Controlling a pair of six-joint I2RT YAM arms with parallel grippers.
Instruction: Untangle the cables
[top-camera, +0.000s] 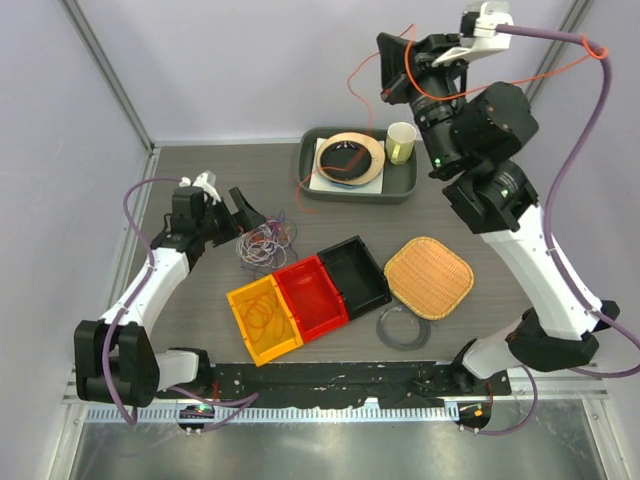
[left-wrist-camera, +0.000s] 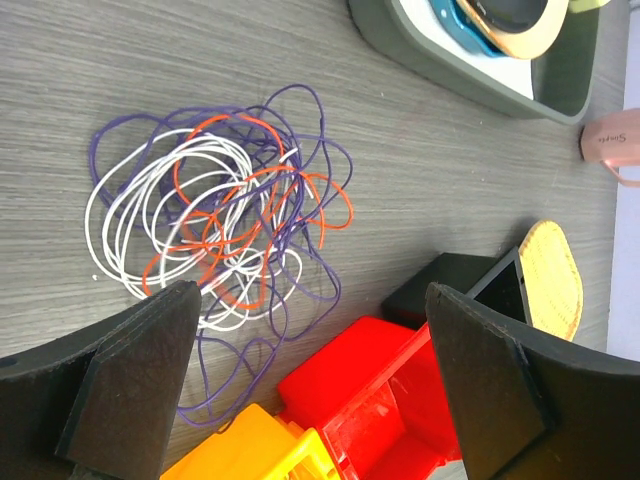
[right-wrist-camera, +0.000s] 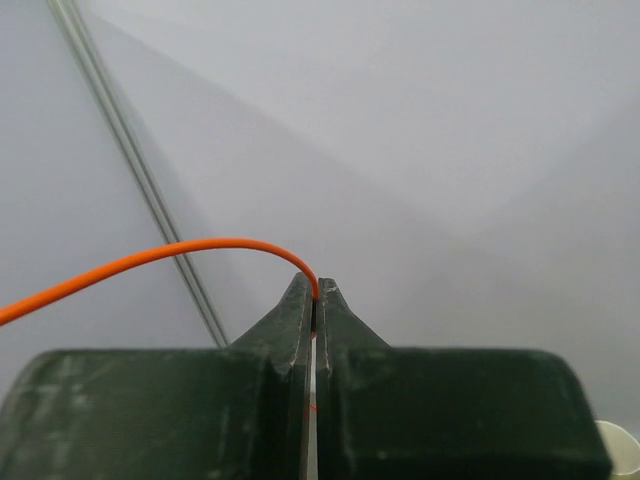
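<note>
My right gripper holds the orange cable and will next move down and back over the red bin (top-camera: 311, 298), fingers tipping downward, to release it there, since that bin is empty.
A tangle of thin cables (top-camera: 265, 240), purple, white and orange-red, lies on the table behind the yellow and red bins. In the left wrist view the same cables (left-wrist-camera: 220, 230) spread just beyond my open left gripper (left-wrist-camera: 310, 300), whose fingers touch none of them. From above, the left gripper (top-camera: 235, 215) sits at the tangle's left edge. My right gripper (top-camera: 385, 65) is raised high at the back, shut on a single orange cable (right-wrist-camera: 150, 258) pinched at its tips (right-wrist-camera: 315, 290). That orange cable (top-camera: 352, 75) arcs away to the left and hangs down toward the tray.
A yellow bin (top-camera: 240, 300) holding an orange coil, a red bin (top-camera: 312, 295) and a black bin (top-camera: 355, 272) stand in a row mid-table. A woven mat (top-camera: 428, 276) and a ring (top-camera: 403, 328) lie to the right. A green tray (top-camera: 405, 185) with plate and cup (top-camera: 401, 142) stands behind.
</note>
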